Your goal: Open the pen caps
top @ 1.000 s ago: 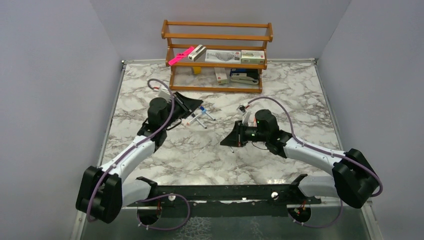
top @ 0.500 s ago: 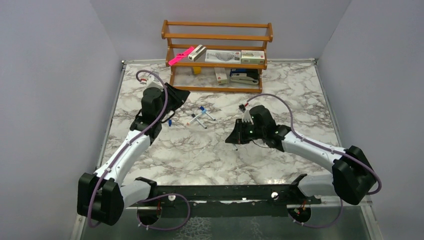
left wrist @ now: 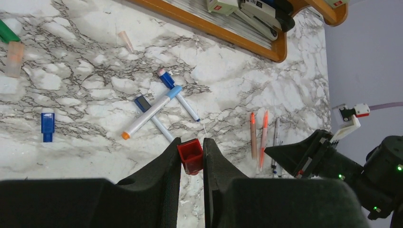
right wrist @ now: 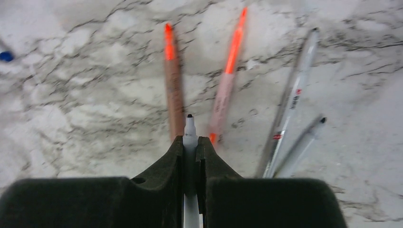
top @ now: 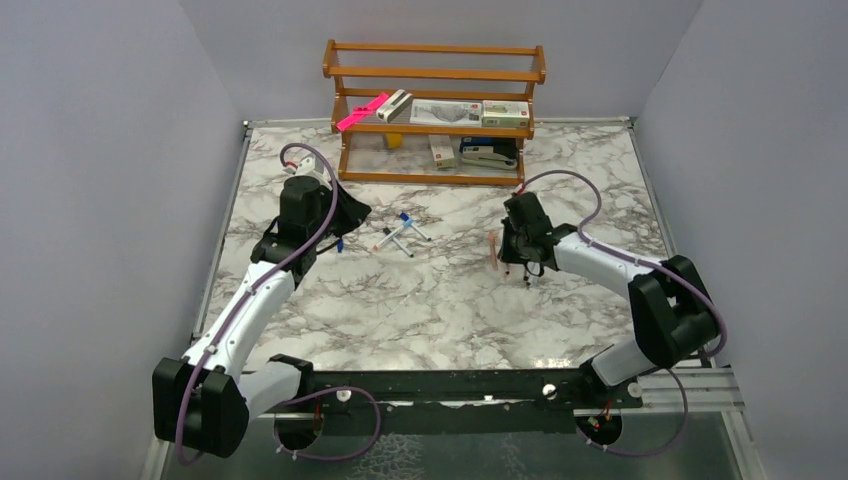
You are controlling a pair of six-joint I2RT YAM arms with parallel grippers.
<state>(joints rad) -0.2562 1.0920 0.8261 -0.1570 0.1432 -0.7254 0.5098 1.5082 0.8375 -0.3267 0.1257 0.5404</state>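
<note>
The white pen goes toward the grey pens in my right gripper next, then down and free there, as a bare strip [top: 516,269] [right wrist: 248,121] of the table lies between the orange-tipped and grey pens.
My left gripper [left wrist: 191,142] is shut on a small red pen cap [left wrist: 192,155], held above the marble table at the left [top: 345,215]. Three white-barrelled pens [left wrist: 152,110] lie crossed in the middle. A blue cap [left wrist: 47,126] and an orange cap [left wrist: 14,57] lie loose at the left. My right gripper [right wrist: 190,140] is shut on a white pen [right wrist: 190,129] whose dark tip is bare. It hovers over two orange-tipped pens [right wrist: 173,80] and two grey pens [right wrist: 292,104] lying side by side [top: 492,250].
A wooden rack [top: 430,125] stands at the back with a black stapler [top: 488,153], small boxes and a pink bar [top: 362,111]. Grey walls close in the table on the left, right and back.
The left gripper has drawn back to the left, away from the crossed pens. The right arm has swung right and turned, carrying its pen over the row of pens.
</note>
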